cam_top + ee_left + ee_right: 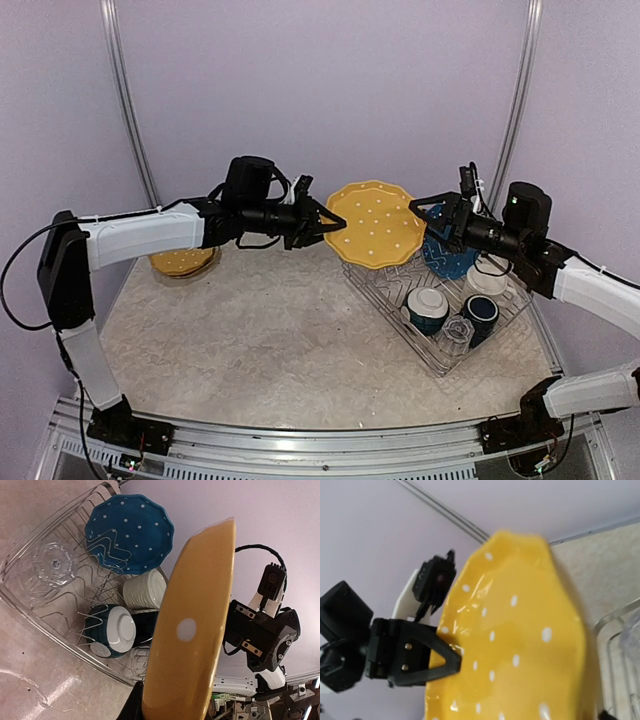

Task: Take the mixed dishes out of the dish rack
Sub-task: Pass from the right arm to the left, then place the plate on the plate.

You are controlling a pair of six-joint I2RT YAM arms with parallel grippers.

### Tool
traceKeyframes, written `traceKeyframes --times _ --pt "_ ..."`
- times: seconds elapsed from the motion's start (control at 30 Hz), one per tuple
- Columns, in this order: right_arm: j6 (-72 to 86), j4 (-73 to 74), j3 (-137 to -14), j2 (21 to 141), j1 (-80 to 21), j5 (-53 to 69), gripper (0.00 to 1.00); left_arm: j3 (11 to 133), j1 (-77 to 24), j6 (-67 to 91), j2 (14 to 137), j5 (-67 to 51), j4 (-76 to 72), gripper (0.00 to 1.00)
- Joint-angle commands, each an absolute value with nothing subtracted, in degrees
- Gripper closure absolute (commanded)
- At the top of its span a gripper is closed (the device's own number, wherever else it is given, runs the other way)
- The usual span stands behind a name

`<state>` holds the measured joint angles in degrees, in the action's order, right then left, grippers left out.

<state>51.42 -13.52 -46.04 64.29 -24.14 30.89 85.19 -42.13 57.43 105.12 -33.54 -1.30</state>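
Note:
My left gripper swings across and down next, releasing its plate onto the second orange plate [182, 262], since that lies below it, left in the top view.
My left gripper [330, 222] is shut on the left edge of an orange white-dotted plate [376, 222] and holds it in the air over the far-left end of the dish rack [385, 300]. My right gripper [428, 218] is at the plate's right edge with its fingers spread. In the right wrist view the plate [520, 645] fills the frame, with the left gripper's black finger [420, 655] on it. In the rack are a blue dotted plate [130, 532], a cream mug [145, 591], a teal bowl [112, 630], a navy mug [481, 315] and two clear glasses [54, 565].
A stack of orange plates [182, 262] lies on the table at the far left, under the left arm. The rack stands at the right, set diagonally. Purple walls close in behind and beside the table.

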Motion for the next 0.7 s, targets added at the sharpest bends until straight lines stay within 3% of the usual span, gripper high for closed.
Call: traceKeyframes --times 0.0,0.4,0.67 --pt "44.0 -10.4 -49.8 62.9 -24.5 27.5 0.0 79.6 -35.8 56.8 95.8 -31.8 -0.3 1.0" --pt "32.9 5.7 -54.1 60.0 -23.6 17.8 0.0 65.4 -7.1 51.1 76.2 -26.9 18.4 1.0" --pt "32.2 7.3 -53.7 57.9 -23.3 16.3 0.0 65.2 5.9 53.7 76.0 -19.6 22.9 1.0"
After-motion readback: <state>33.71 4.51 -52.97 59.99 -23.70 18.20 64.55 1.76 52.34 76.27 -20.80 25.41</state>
